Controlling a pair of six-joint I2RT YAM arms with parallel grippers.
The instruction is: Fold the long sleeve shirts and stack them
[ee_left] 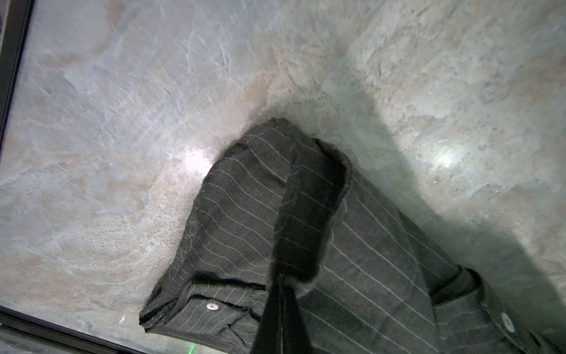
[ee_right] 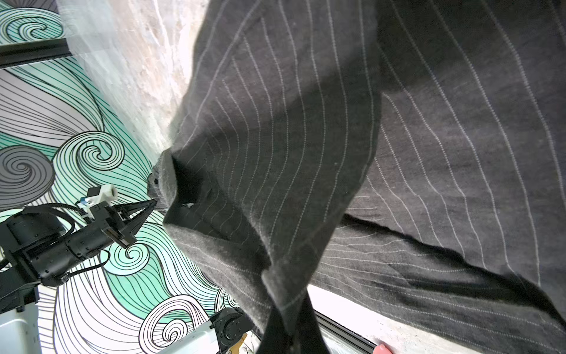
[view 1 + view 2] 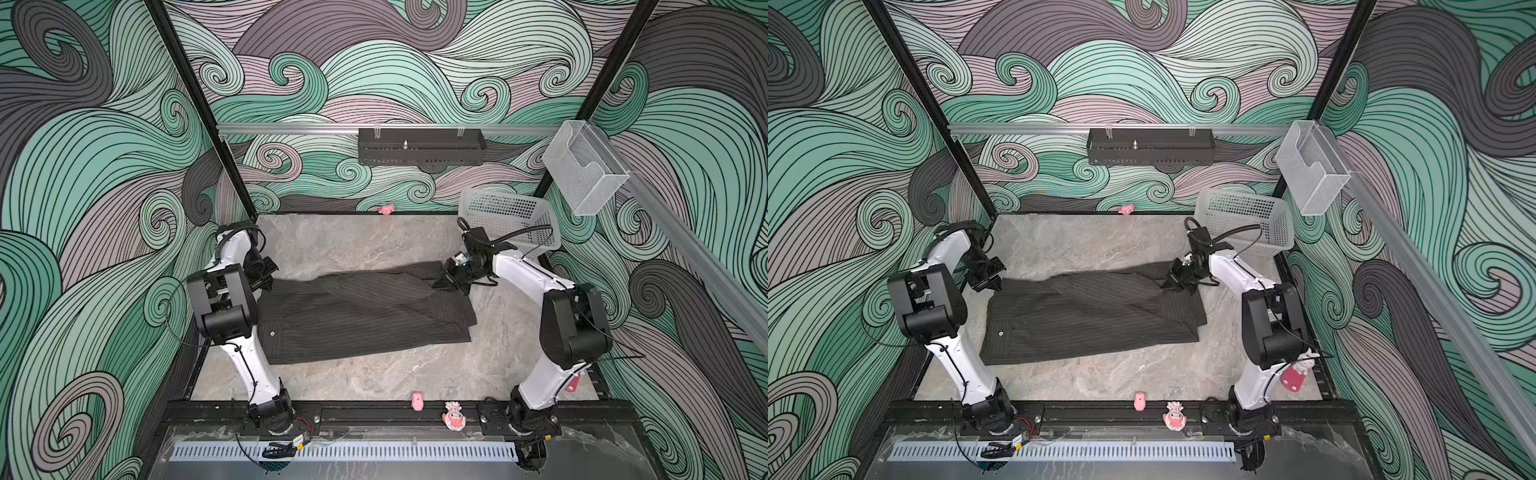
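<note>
My left gripper stays steady over the shirt's far corner (image 3: 274, 284) (image 1: 297, 262) next and opens its fingers to release it, since the shirt already lies spread on the tabletop close below.
One long sleeve shirt (image 3: 361, 316) (image 3: 1092, 316), dark charcoal with thin pale pinstripes, lies partly folded across the middle of the stone table, a small light button (image 3: 272, 333) near its left edge. My left gripper (image 3: 268, 286) (image 3: 997, 286) is shut on the shirt's far left corner; in the left wrist view the pinched cloth (image 1: 352, 245) rises between the closed fingers at the gripper (image 1: 280, 283). My right gripper (image 3: 438, 284) (image 3: 1163, 286) is shut on the far right edge. The right wrist view shows the gripper (image 2: 294, 303) with a fold of shirt (image 2: 398, 153) hanging from it.
A white perforated basket (image 3: 511, 220) stands at the back right, just behind the right arm. A clear box (image 3: 586, 166) and a black tray (image 3: 419, 145) hang on the rails. Small pink figures sit at the back edge (image 3: 386, 210) and the front edge (image 3: 417, 401).
</note>
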